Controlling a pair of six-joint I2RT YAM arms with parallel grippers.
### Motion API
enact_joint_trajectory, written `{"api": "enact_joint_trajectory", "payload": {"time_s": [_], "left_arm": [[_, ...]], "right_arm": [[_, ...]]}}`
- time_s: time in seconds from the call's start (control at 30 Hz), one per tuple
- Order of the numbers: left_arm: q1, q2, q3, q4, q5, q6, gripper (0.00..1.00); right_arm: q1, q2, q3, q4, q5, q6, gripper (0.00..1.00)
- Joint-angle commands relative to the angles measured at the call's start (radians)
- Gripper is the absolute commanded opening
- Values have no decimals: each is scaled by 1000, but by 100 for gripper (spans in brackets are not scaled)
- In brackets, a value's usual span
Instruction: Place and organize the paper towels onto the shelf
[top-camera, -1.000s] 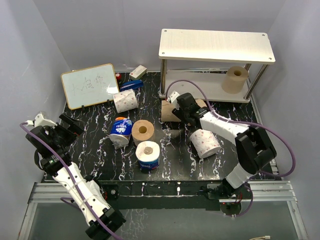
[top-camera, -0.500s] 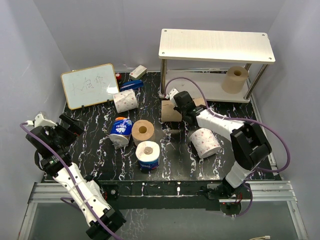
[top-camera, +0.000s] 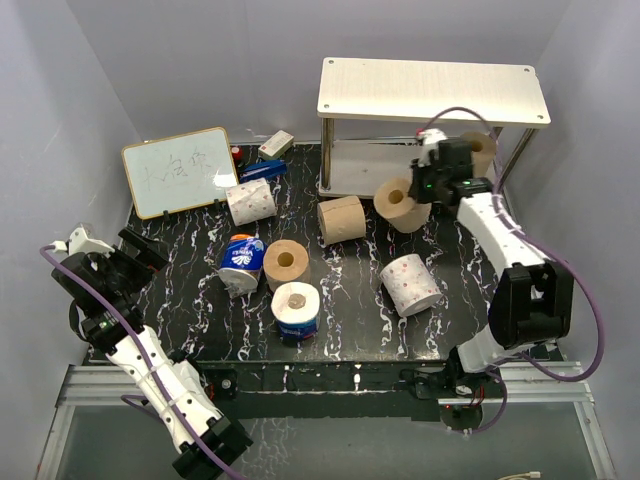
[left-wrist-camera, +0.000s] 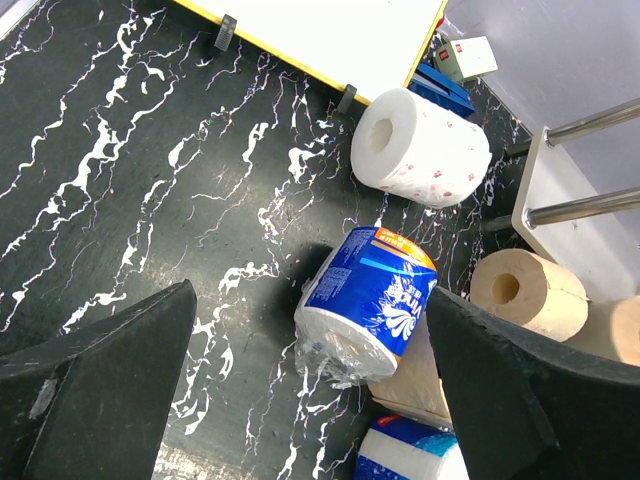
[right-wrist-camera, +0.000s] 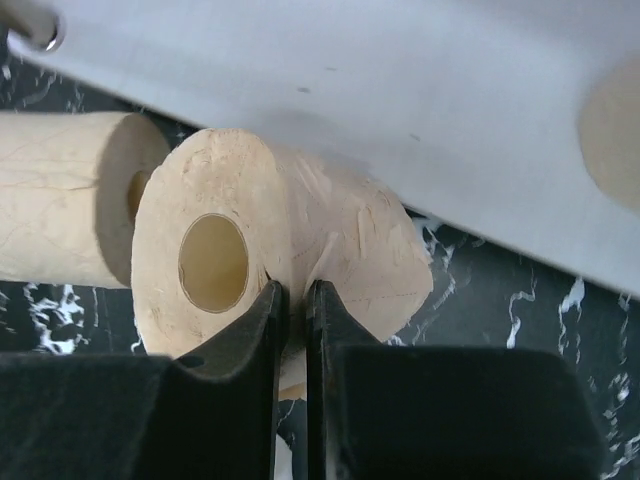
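Next, my right gripper swings to the right in the top view, and the roll will slip out of its fingers and drop onto the table in front of the lower board (right-wrist-camera: 350, 90).
My right gripper (top-camera: 418, 194) is shut, pinching the wall of a tan paper towel roll (top-camera: 398, 206) at its edge (right-wrist-camera: 290, 300), held just in front of the shelf's (top-camera: 432, 90) lower board (right-wrist-camera: 350, 90). One tan roll (top-camera: 482, 150) stands on that lower tier. On the table lie another tan roll (top-camera: 342, 220), a tan roll (top-camera: 285, 262) with its core up, two white rolls (top-camera: 410, 285) (top-camera: 250, 201) and a blue-wrapped roll (top-camera: 240, 262) (left-wrist-camera: 375, 300). My left gripper (top-camera: 112, 258) (left-wrist-camera: 320, 400) hangs open at the far left, nothing between its fingers.
A framed whiteboard (top-camera: 180, 170) leans at the back left, with small boxes (top-camera: 268, 158) behind it. A blue-and-white wrapped roll (top-camera: 296, 310) stands near the front centre. Grey walls close in the left, right and back sides.
My right gripper shut on a tan roll next to the other tan one, then lifted it toward the shelf's lower tier. The left arm stayed put.
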Motion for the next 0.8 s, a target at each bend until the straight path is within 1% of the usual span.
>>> {"api": "enact_joint_trajectory", "payload": {"time_s": [0.0, 0.2, 0.33, 0.4, 0.47, 0.53, 0.6, 0.77], "left_arm": [[9, -3, -4, 4, 13, 0, 98], [9, -6, -4, 5, 14, 0, 98], [10, -11, -5, 5, 11, 0, 98], [9, -11, -4, 5, 10, 0, 98], [9, -9, -4, 6, 11, 0, 98], [9, -10, -4, 6, 11, 0, 98], [9, -10, -5, 5, 12, 0, 98], [9, -4, -4, 6, 14, 1, 98]], "right_arm": [[-220, -65, -29, 101, -390, 262, 0], [-379, -104, -151, 312, -589, 527, 0], [-444, -72, -184, 452, -729, 714, 0], [-471, -50, -188, 493, -772, 789, 0], [-502, -52, -226, 575, -779, 886, 0], [-532, -73, -271, 667, -750, 962, 0], [-552, -94, -297, 725, -706, 1023, 0], [-557, -116, -307, 789, -580, 1080, 0]]}}
